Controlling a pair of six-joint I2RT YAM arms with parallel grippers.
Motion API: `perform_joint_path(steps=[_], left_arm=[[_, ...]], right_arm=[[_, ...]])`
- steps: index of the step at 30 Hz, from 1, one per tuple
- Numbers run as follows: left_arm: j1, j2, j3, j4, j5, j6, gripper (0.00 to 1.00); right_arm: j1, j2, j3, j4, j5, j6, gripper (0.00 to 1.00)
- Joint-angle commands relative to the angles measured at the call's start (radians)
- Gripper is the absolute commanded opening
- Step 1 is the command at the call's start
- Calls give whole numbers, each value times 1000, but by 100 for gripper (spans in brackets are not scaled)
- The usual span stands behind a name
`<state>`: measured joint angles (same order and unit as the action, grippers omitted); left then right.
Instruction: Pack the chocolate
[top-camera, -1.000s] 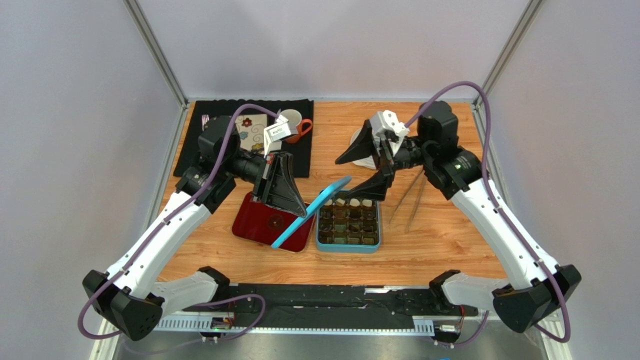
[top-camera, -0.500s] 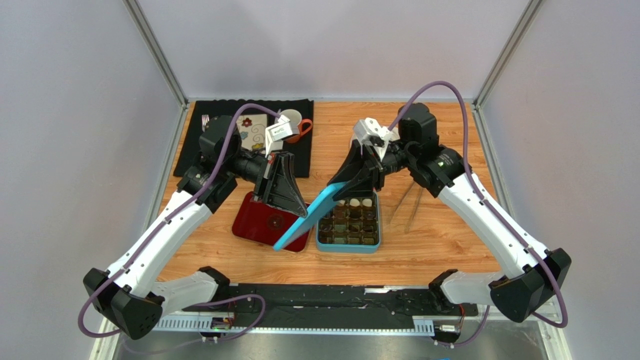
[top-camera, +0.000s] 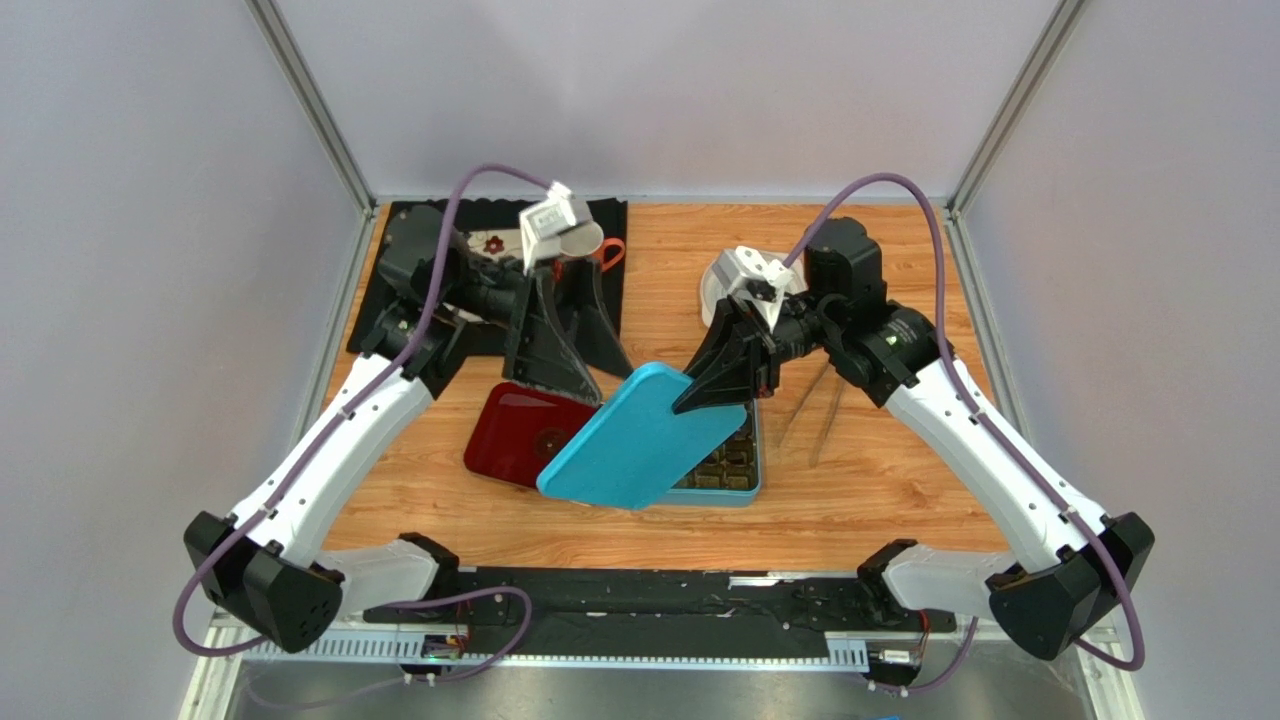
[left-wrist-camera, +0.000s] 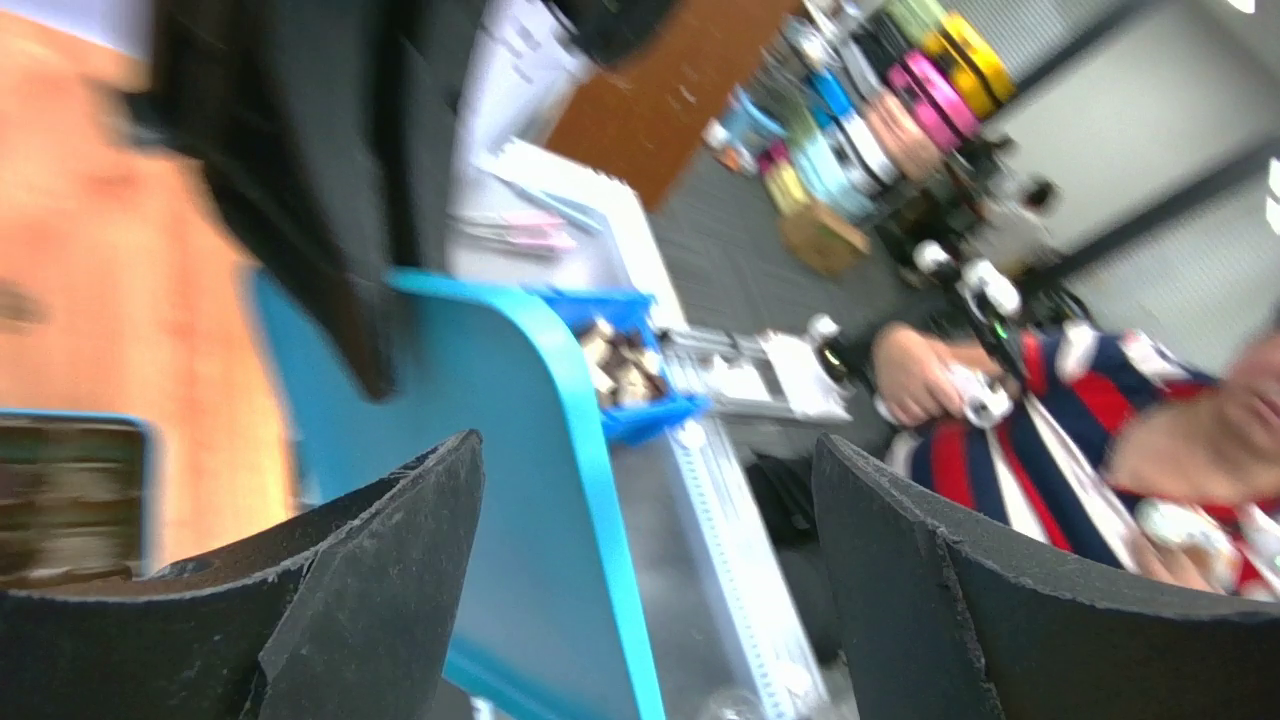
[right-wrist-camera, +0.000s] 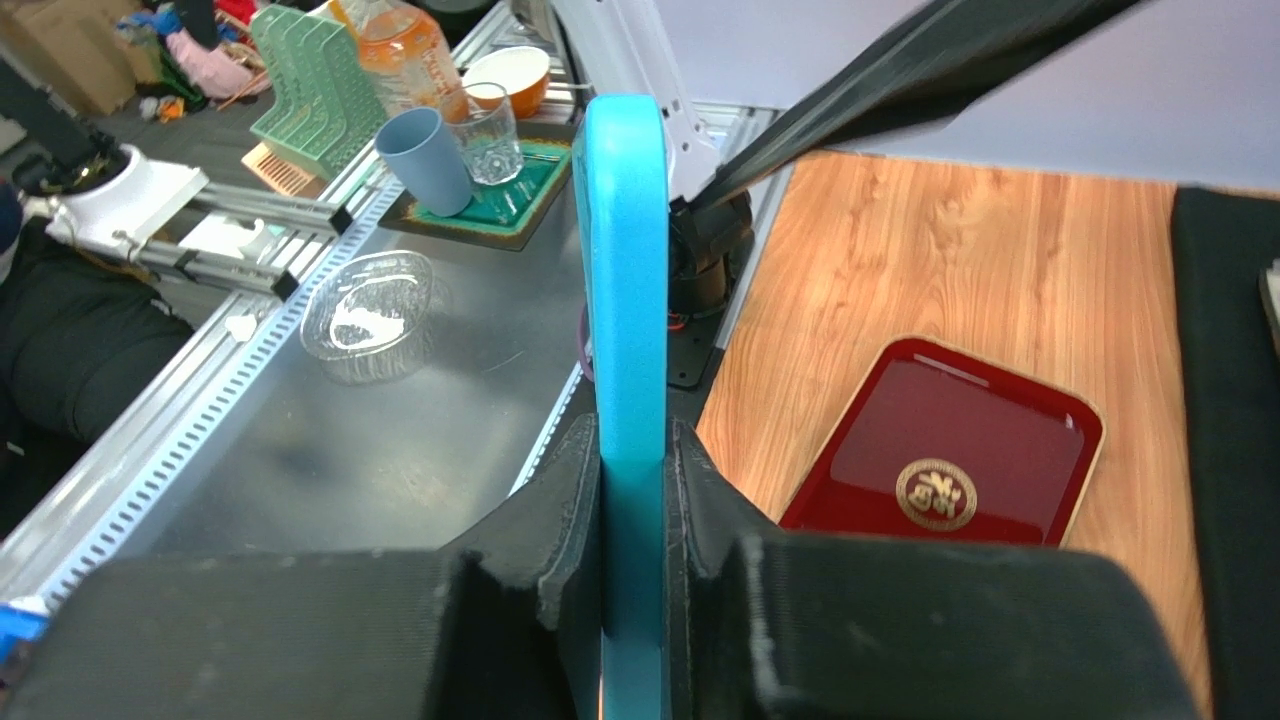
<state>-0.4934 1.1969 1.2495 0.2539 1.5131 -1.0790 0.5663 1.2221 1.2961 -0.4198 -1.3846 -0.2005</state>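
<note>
The lid hangs crooked over the red tray, so my right gripper turns and shifts toward the tongs next, then lowers the lid onto the teal box (top-camera: 714, 452).
My right gripper (top-camera: 718, 383) (right-wrist-camera: 634, 465) is shut on one edge of the teal lid (top-camera: 639, 435) (right-wrist-camera: 624, 300), with a pad pressed on each face. The lid hangs tilted over the left part of the teal box (top-camera: 739, 477). The chocolate is mostly hidden under the lid; only a dark strip of the gridded inside (top-camera: 736, 447) shows. My left gripper (top-camera: 571, 353) (left-wrist-camera: 646, 465) is open with nothing between its fingers, and stands behind the lid (left-wrist-camera: 496, 495), apart from it.
A red tray (top-camera: 508, 428) (right-wrist-camera: 962, 450) lies left of the box, partly under the lid. Metal tongs (top-camera: 819, 405) lie right of the box. A black mat (top-camera: 403, 248) with a mug (top-camera: 601, 248) is at the back left.
The right gripper shut on the lid's edge. Then the left gripper opened, let the lid go and drew back and up. The lid swung from on edge to a flatter tilt over the box.
</note>
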Motion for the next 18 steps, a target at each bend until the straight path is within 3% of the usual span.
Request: perform_joint_path(steps=[1,4,7,8,9,10,11,13,14,15,18], left_arm=[[218,73,151,220,220,-101,90],[391,99,206,280,161,-102,90],[534,72,148,263,84,-44,91],[562,55,119,230,62,32,91],[581,37,67,175,27,103,91],[604,-3,48,-37,0,202,92],[605,-25,45,-209,-42,492,92],[554,-77,76,-673,-280,803,92],[508,-95,65,-746,-400,976,92],[424,-109,35,-789,-609,1020,92],[403,-134,-45,-840,-712,1076,93]], right_arm=[[-6,-35,-15,15,99,136,0],[-19,-41,-44,12,247,208,0],[-69,-18,-80,18,464,399,0],[-91,-9,-93,6,584,520,0],[-118,10,-133,10,599,573,0],[-175,14,-161,16,619,637,0],[-199,13,-194,53,660,755,0],[-241,-27,-324,130,715,860,0],[-244,-47,-358,189,775,890,0],[-244,-64,-392,206,814,947,0],[-250,-111,-481,227,935,1050,0]])
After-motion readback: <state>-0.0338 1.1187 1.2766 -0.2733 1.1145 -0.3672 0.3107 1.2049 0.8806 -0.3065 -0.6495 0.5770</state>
